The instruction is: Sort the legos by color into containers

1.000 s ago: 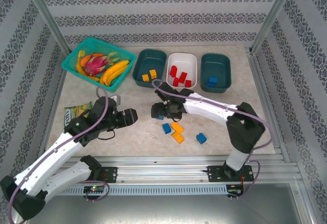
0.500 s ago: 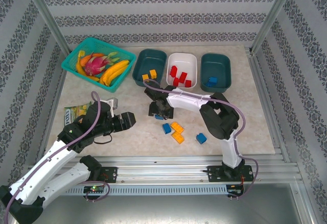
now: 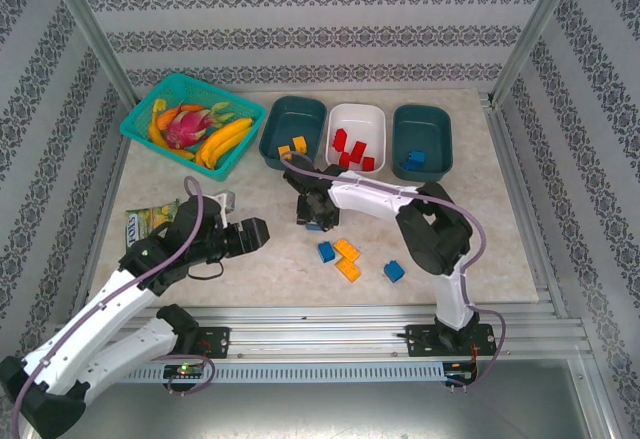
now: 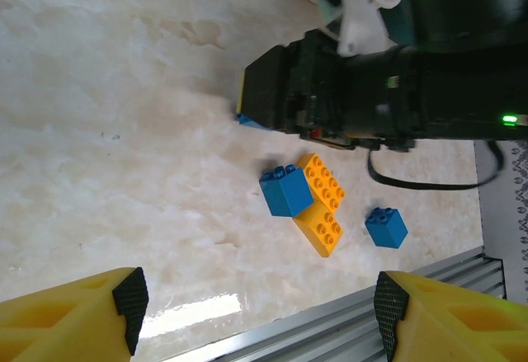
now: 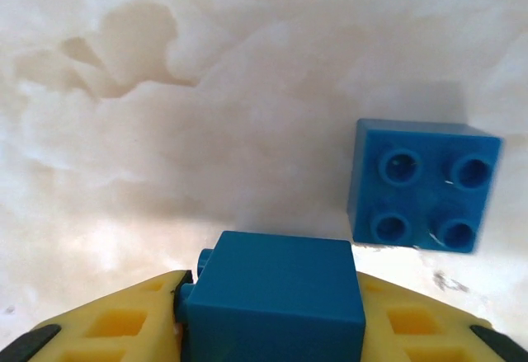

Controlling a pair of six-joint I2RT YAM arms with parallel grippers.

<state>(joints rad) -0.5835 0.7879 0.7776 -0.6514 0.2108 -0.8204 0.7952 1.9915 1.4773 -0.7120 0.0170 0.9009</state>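
The lego goes up with my right gripper next, outward past the white container, then down inside the dark teal one already holding blue (image 3: 424, 138), where the gripper releases it.
My right gripper (image 5: 272, 317) is shut on a blue lego (image 5: 272, 292), low over the table; a second blue lego (image 5: 425, 185) lies just beyond it. From above, this gripper (image 3: 313, 214) is at the table's middle. To its right lie two blue legos (image 3: 326, 251) (image 3: 394, 271) and two orange ones (image 3: 347, 250) (image 3: 349, 270). The left dark teal container (image 3: 295, 117) holds yellow-orange legos, the white one (image 3: 358, 117) red legos, the right dark teal one (image 3: 422, 124) a blue lego. My left gripper (image 3: 255, 231) (image 4: 257, 300) hangs open and empty, left of the loose legos (image 4: 286, 190).
A bright teal basket of fruit (image 3: 150, 109) stands at the back left. A snack packet (image 3: 148, 221) lies by the left arm. An aluminium rail (image 3: 330, 314) runs along the table's near edge, and frame posts stand at the back corners.
The right gripper's fingers have closed on the blue lego. The right arm folded in closer to the table's middle. The left arm shifted slightly and stayed open.
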